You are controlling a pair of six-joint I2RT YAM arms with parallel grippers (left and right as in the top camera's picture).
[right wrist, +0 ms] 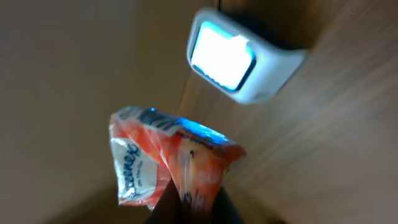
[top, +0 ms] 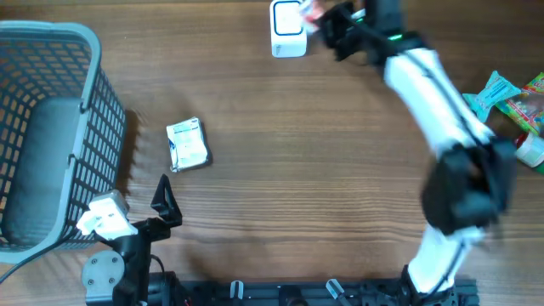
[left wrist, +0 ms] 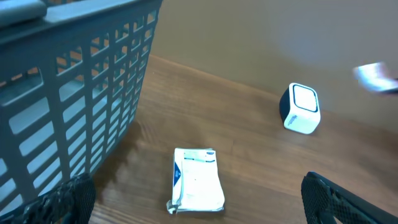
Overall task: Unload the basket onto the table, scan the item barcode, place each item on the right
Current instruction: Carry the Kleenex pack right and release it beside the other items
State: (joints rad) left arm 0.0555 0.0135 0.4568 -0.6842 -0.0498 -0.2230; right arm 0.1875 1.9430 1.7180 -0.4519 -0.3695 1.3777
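I need to swing my right gripper to the right in the overhead view and down, and let go over bare table by the colourful packets, because the scanner's window point(right wrist: 222, 57) is glowing.
My right gripper point(top: 321, 24) is shut on an orange and white tissue packet point(right wrist: 165, 155), holding it close in front of the white barcode scanner point(top: 287, 28). The scanner's window point(right wrist: 222, 57) glows bright and casts blue light on the packet's top edge. In the overhead view only a sliver of the packet point(top: 311, 12) shows beside the scanner. My left gripper point(top: 144, 212) rests open near the front left, nothing between its fingers point(left wrist: 68, 199). A white and blue packet point(top: 188, 144) lies flat on the table ahead of it, also the white packet point(left wrist: 198, 180) in the left wrist view.
A grey plastic basket point(top: 51, 127) stands at the left, close to my left arm. Several colourful packets point(top: 514, 102) lie at the right edge. The scanner point(left wrist: 300, 107) shows far off in the left wrist view.
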